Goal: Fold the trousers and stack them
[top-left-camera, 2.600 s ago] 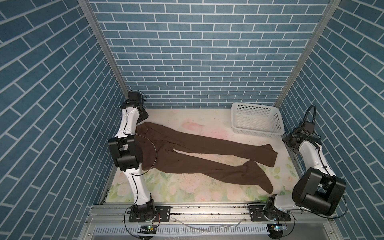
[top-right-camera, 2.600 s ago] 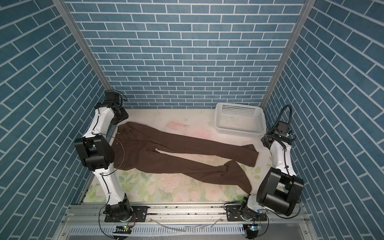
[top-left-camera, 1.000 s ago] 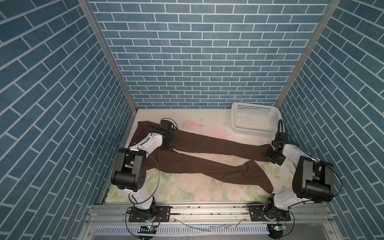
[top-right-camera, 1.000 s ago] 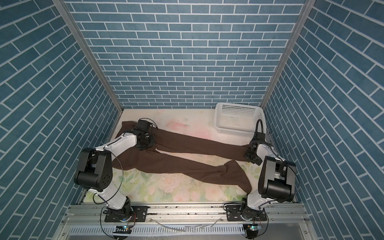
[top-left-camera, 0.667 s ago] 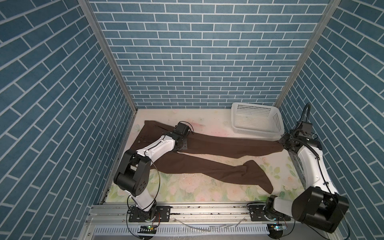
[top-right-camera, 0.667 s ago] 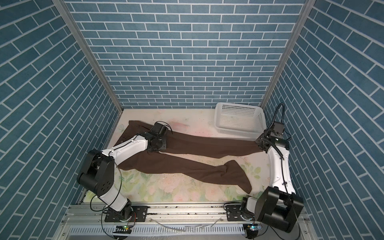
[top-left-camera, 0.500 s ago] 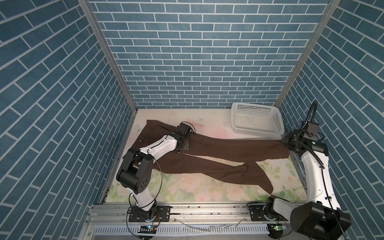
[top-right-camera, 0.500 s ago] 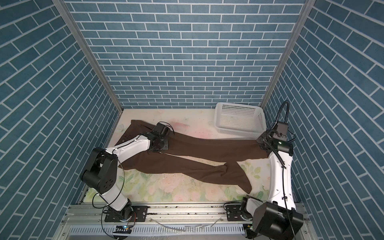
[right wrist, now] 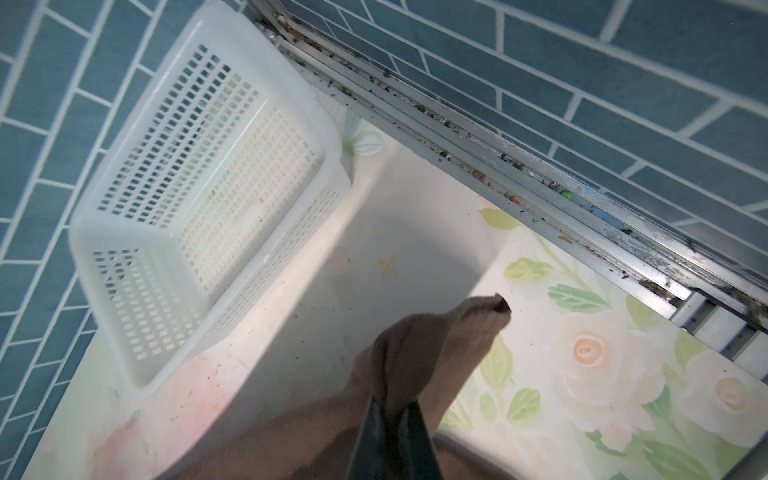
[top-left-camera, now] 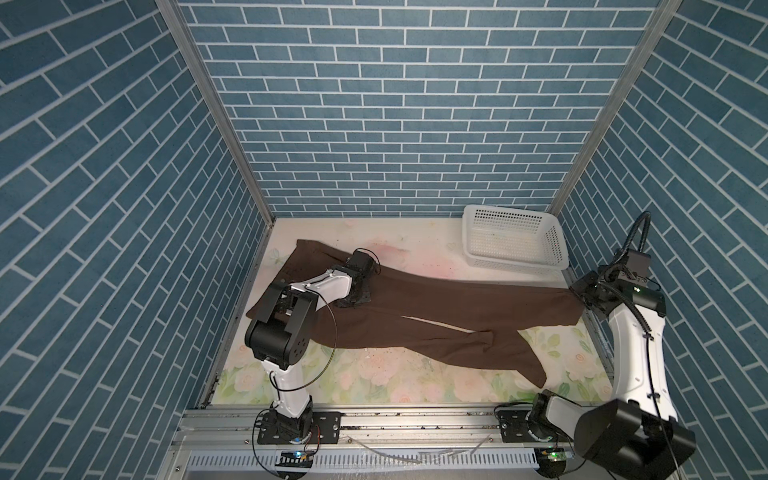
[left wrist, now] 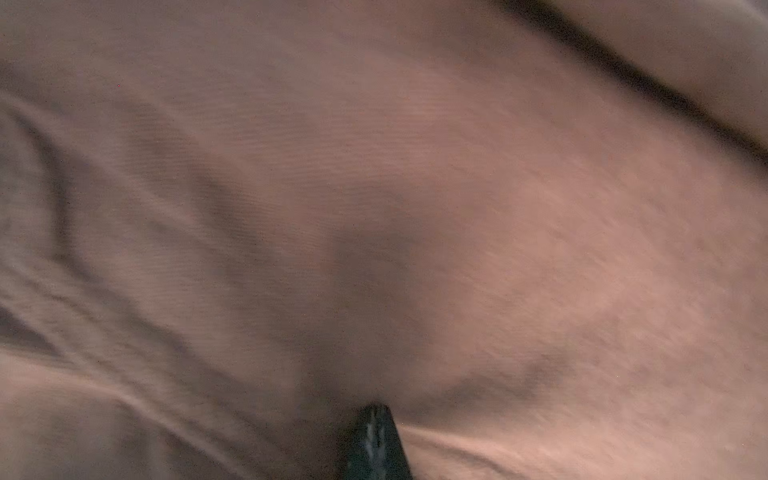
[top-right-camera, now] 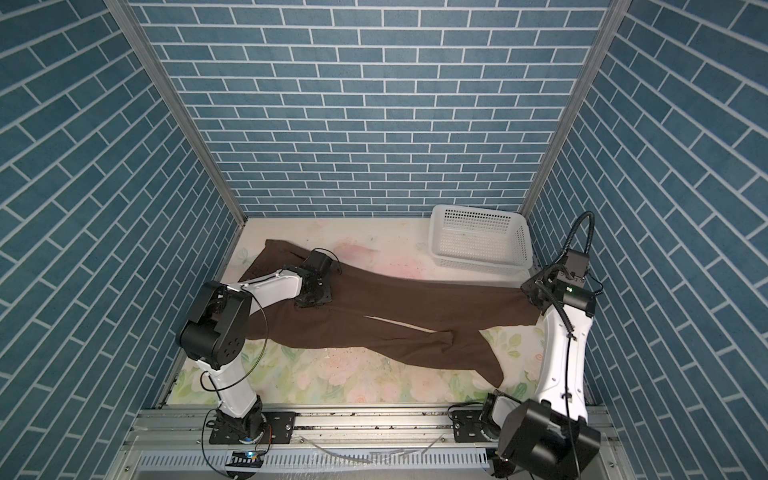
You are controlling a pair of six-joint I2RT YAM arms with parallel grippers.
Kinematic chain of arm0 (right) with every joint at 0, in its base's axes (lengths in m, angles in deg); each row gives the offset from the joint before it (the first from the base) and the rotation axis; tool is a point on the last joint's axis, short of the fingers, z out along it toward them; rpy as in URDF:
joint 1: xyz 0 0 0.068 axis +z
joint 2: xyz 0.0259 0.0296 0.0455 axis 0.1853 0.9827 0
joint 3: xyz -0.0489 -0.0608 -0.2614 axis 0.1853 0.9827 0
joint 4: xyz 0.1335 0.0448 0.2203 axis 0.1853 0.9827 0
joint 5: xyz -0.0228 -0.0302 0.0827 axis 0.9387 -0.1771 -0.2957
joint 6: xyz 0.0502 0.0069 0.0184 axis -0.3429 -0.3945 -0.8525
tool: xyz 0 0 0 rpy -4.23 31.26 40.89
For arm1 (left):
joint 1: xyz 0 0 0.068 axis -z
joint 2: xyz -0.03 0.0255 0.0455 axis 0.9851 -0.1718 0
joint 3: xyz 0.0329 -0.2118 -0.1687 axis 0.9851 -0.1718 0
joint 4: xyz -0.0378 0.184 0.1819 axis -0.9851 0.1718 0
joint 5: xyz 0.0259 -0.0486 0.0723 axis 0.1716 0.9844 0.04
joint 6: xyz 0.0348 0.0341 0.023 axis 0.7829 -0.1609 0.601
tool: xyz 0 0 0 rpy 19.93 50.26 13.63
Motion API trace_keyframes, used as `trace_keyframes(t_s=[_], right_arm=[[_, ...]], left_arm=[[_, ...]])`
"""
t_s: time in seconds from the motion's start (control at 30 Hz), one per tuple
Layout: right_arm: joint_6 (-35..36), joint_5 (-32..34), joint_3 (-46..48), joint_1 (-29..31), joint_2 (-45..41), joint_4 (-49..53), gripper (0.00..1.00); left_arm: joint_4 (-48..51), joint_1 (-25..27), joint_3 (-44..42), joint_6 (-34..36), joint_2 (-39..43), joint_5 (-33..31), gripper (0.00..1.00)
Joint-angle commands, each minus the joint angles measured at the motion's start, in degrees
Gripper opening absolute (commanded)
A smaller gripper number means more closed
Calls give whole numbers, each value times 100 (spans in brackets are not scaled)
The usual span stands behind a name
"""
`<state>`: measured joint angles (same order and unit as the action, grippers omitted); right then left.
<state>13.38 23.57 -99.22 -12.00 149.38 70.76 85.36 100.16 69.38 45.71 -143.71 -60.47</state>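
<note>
The right gripper brings the far leg's hem down onto the tabletop between basket and metal bar next and releases it, because that leg is already stretched straight.
The dark brown trousers lie across the flowered table in both top views, waist at the left, legs running right. My left gripper is shut, its tips pressed down on the fabric near the top of the far leg; whether any cloth is pinched I cannot tell. My right gripper is at the right edge of the table, shut on the far leg's hem, which bunches out past its fingers. The far leg is stretched straight. The near leg ends loose at the front right.
A white perforated basket stands empty at the back right corner, close behind the right gripper, and its wall shows in the right wrist view. A metal rail and blue brick walls close in the table.
The right gripper has drawn the far leg's hem right and back to the table's edge, pulling that leg straight. The left gripper moved well to the right and down onto the trousers and then a little back to the left.
</note>
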Motion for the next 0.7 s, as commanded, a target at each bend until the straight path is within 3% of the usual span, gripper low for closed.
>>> trace_keyframes(t_s=[0.0,0.2,0.3,0.43,0.57,0.67], right_arm=[[-316,61,51,-68,546,-787,0],[-286,178,-218,-46,1641,-1371,0],[-62,499,-410,-46,1974,-1356,14],[168,1004,-481,-61,2026,-1291,48],[340,1106,-445,10,1685,-996,56],[492,1416,-157,509,1041,-785,56]], left_arm=[[285,-432,-455,-96,155,-123,0],[583,-654,-308,-6,435,-321,0],[804,-661,62,19,434,-316,0],[1096,-661,672,17,462,-299,6],[1042,-636,1186,23,347,-110,11],[1143,-517,1653,37,-105,74,9]])
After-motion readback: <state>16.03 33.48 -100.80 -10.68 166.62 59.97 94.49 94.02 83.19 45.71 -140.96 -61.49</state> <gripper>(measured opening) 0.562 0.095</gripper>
